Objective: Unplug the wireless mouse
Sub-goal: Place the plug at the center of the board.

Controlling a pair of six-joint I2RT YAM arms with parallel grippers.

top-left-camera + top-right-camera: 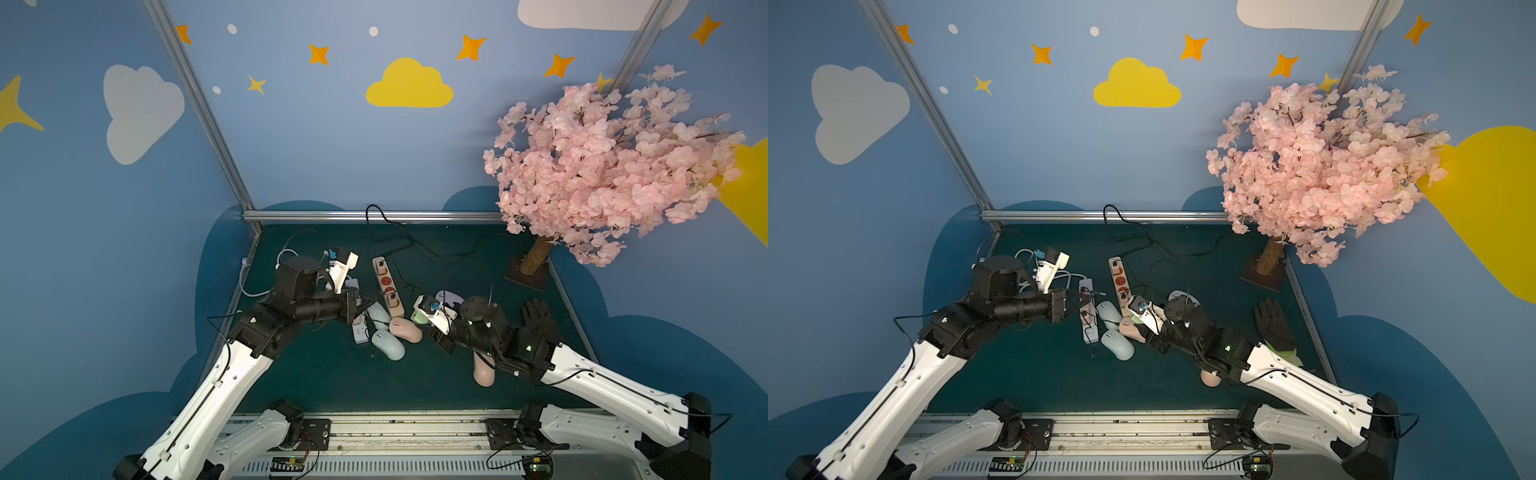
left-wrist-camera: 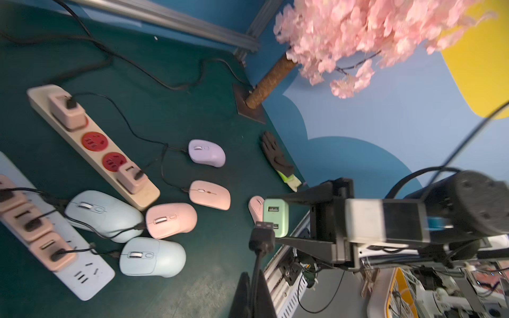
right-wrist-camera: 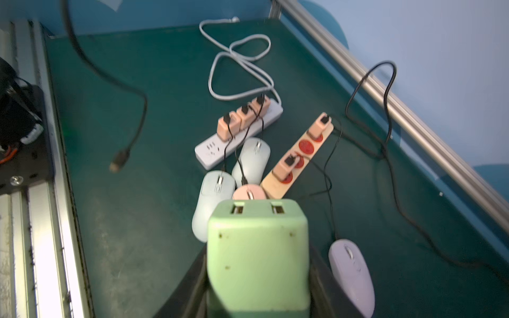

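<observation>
Both ports are empty, so my right gripper should next tilt downward, go down and to the right to the bare mat between the lilac mouse and the glove, and let go of the charger.
My left gripper (image 2: 254, 276) is shut on a thin black USB cable, and its plug (image 2: 261, 234) sticks out free beyond the fingertips. Facing it, my right gripper (image 3: 257, 264) is shut on a mint-green two-port USB charger (image 3: 257, 247), lifted off the mat with both ports empty. In both top views the two grippers (image 1: 368, 302) (image 1: 422, 318) are apart, with a gap between them. Several wireless mice lie below: two light blue (image 2: 104, 216) (image 2: 153, 256), pink ones (image 2: 170, 220) (image 2: 210, 195) and a lilac one (image 2: 206, 152), most with black cables attached. I cannot tell which mouse the held cable belongs to.
A beige power strip (image 1: 387, 286) with red sockets and a white power strip (image 1: 359, 328) carry pink chargers with cables. A black glove (image 1: 538, 318) lies at the right, a pink blossom tree (image 1: 536, 253) stands at the back right, and loose cables trail across the green mat.
</observation>
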